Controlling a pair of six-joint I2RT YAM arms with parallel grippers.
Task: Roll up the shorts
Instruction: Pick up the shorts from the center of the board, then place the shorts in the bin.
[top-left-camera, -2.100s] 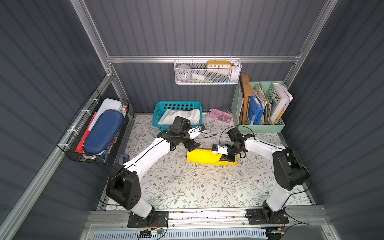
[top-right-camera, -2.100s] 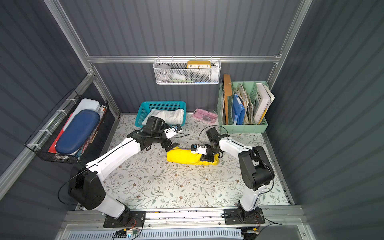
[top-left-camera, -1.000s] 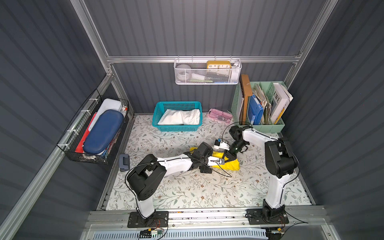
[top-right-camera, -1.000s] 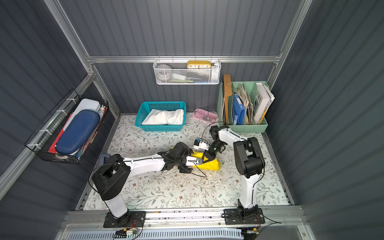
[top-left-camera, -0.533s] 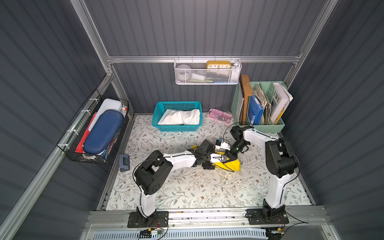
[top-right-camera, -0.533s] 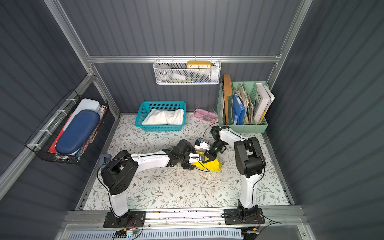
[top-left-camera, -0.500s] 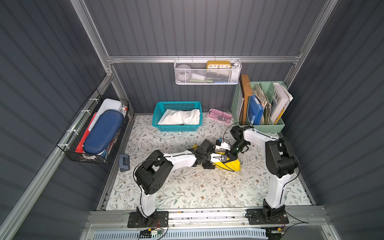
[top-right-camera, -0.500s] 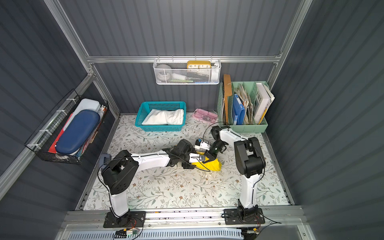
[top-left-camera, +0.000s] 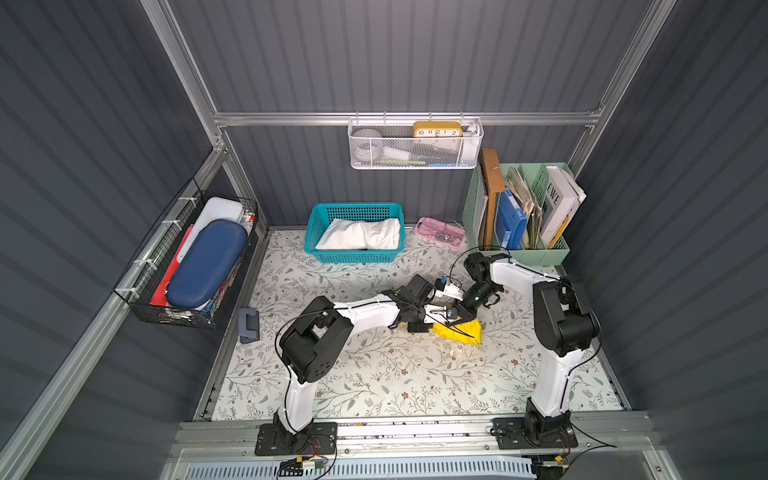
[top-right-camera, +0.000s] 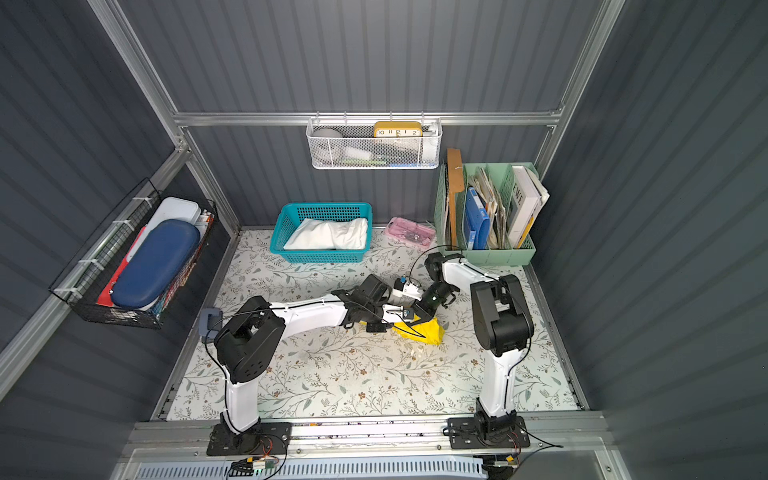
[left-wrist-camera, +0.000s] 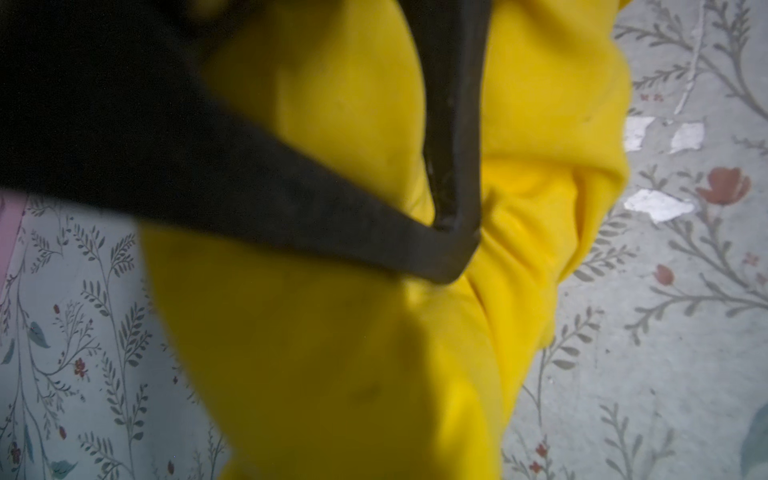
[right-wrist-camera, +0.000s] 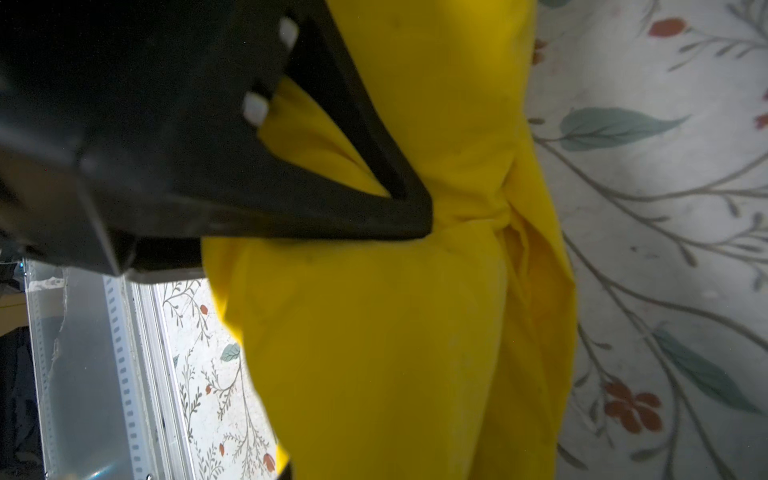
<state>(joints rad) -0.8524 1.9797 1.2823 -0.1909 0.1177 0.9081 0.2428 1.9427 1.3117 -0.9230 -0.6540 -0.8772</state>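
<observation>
The left gripper carries the yellow shorts (top-left-camera: 459, 331) up and outward next, then down into the teal basket (top-left-camera: 353, 258), and releases them, since white shorts already lie inside.
The yellow shorts (top-left-camera: 459, 331) (top-right-camera: 422, 330) lie bunched in a short bundle on the floral mat, right of centre. My left gripper (top-left-camera: 445, 312) reaches in from the left, and in the left wrist view its black fingers meet at a point (left-wrist-camera: 455, 243), shut on a fold of the yellow cloth (left-wrist-camera: 332, 332). My right gripper (top-left-camera: 464, 315) comes down from the back right; its fingers (right-wrist-camera: 415, 224) are shut on the same yellow cloth (right-wrist-camera: 395, 353). The white shorts (top-left-camera: 361, 235) (top-right-camera: 330, 235) lie in the teal basket (top-left-camera: 353, 258) at the back.
A pink case (top-left-camera: 439, 233) and a green file organizer (top-left-camera: 525, 249) stand at the back right. A white mesh wall basket (top-left-camera: 415, 147) hangs behind. A black wire rack (top-left-camera: 183, 307) with a blue case hangs on the left wall, above a small grey-blue object (top-left-camera: 248, 324). White scraps (top-left-camera: 457, 354) lie near the bundle.
My left arm moved right and drew the left end of the yellow shorts along. The right gripper kept its hold, and the bundle is now shorter and further right.
</observation>
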